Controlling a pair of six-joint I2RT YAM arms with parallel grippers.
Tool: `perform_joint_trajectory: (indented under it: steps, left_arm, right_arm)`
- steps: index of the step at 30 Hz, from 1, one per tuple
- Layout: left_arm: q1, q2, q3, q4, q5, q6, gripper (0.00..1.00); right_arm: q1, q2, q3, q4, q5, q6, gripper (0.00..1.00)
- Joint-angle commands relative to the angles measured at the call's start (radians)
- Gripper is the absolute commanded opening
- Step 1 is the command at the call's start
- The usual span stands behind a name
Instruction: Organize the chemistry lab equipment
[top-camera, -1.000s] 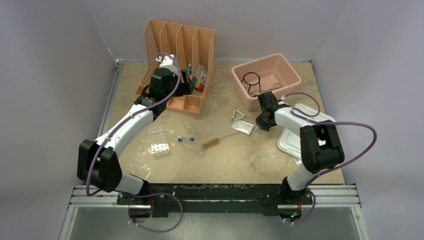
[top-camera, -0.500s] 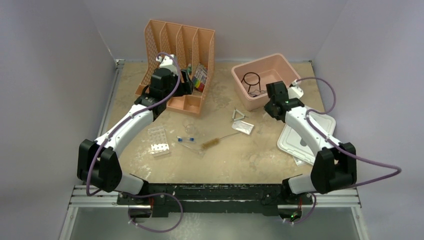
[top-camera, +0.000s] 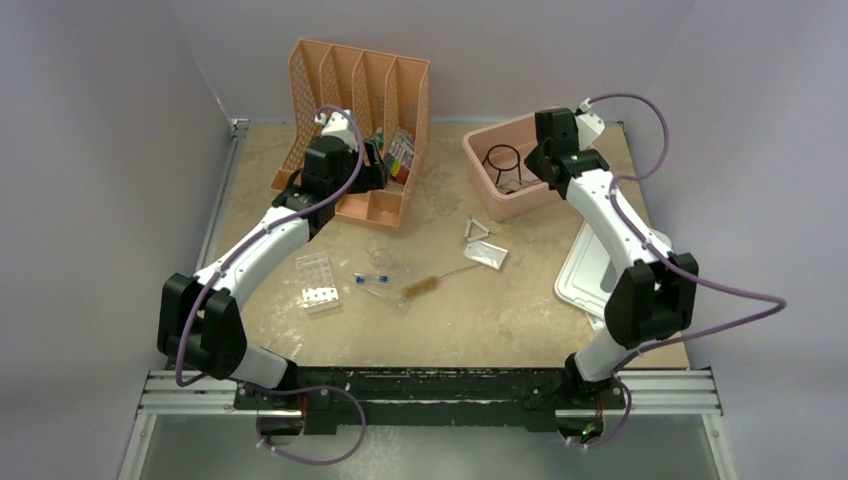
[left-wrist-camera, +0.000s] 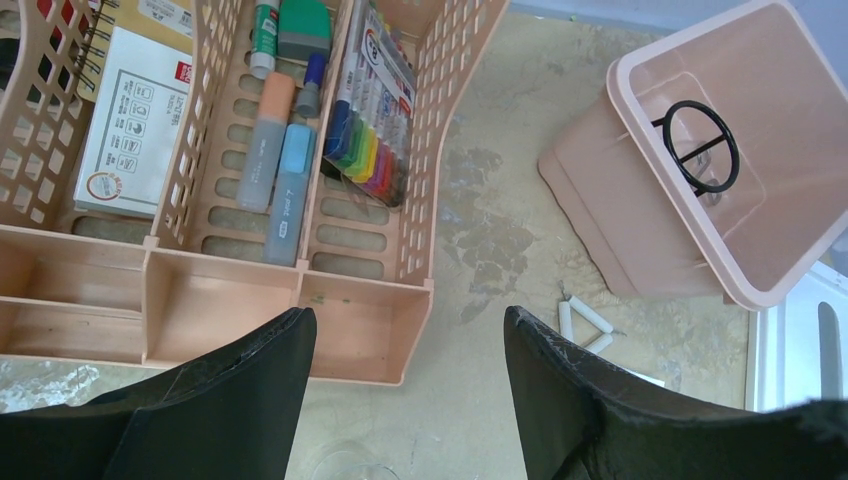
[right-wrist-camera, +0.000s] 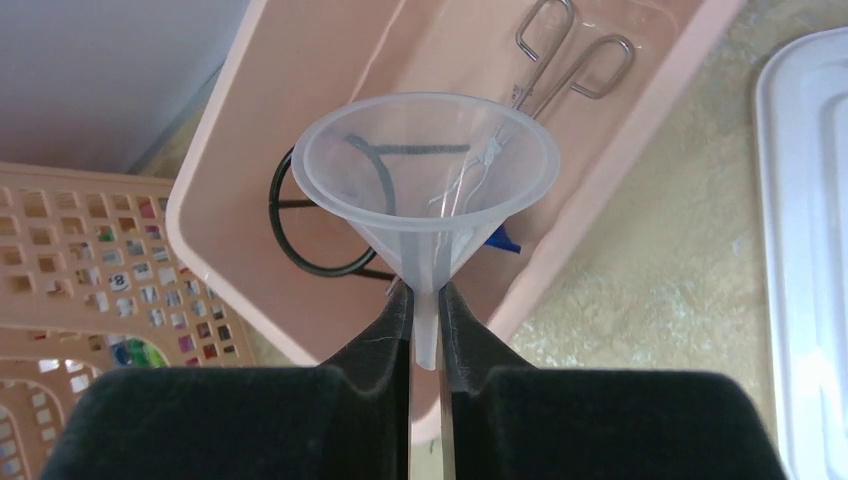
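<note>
The funnel still hangs high above the pink tub's bottom, so next I should lower my right gripper inside the tub, over the metal tongs (right-wrist-camera: 565, 55), and release the funnel's stem.
My right gripper (right-wrist-camera: 425, 300) is shut on the stem of a clear funnel (right-wrist-camera: 425, 165), held mouth-forward over the pink tub (right-wrist-camera: 215, 170). Inside the tub lie a black wire ring (right-wrist-camera: 320, 225), metal tongs (right-wrist-camera: 565, 55) and something blue. From above, the right gripper (top-camera: 540, 165) hangs over the tub's right side. On the table lie a white tube rack (top-camera: 316, 282), blue-capped tubes (top-camera: 372, 280), a bristle brush (top-camera: 425, 287) and a wire triangle (top-camera: 478, 231). My left gripper (left-wrist-camera: 408, 315) is open and empty, by the peach organizer (left-wrist-camera: 360, 300).
The organizer holds markers, pens and a notepad. A white lid (top-camera: 590, 275) lies at the right, and a flat white packet (top-camera: 487, 256) sits near the triangle. A clear round rim (left-wrist-camera: 340, 465) shows just below the left fingers.
The right arm has swung from the table near the packet back and up over the pink tub, carrying the funnel. The left arm has not moved.
</note>
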Motion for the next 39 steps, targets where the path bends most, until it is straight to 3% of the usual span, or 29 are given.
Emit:
perform_joint_trajectory:
  steps: [1,9,15,29,33,36,39]
  left_arm:
    - [0.006,0.001,0.051,0.049,-0.005,-0.002,0.68]
    - [0.008,0.014,0.064,0.038,-0.024,0.014,0.68]
    - [0.012,0.023,0.076,0.028,-0.04,0.023,0.68]
    - [0.014,0.045,0.088,0.024,-0.034,0.027,0.68]
    - [0.014,0.042,0.087,0.013,-0.038,0.034,0.68]
    - [0.014,0.033,0.084,-0.004,-0.047,0.044,0.68]
    - [0.015,0.016,0.081,-0.02,-0.065,0.054,0.68]
  right_arm:
    - [-0.009,0.065,0.091,0.008,-0.025,-0.006,0.05]
    - [-0.023,0.194,0.158,0.007,-0.054,0.068,0.05]
    - [-0.097,0.257,0.132,0.006,-0.187,0.23,0.05]
    - [-0.112,0.354,0.165,0.0,-0.224,0.293,0.1]
    - [-0.112,0.352,0.182,-0.019,-0.215,0.303,0.19]
    - [-0.11,0.332,0.188,-0.018,-0.14,0.293,0.37]
    - [-0.101,0.31,0.183,-0.028,-0.118,0.282,0.43]
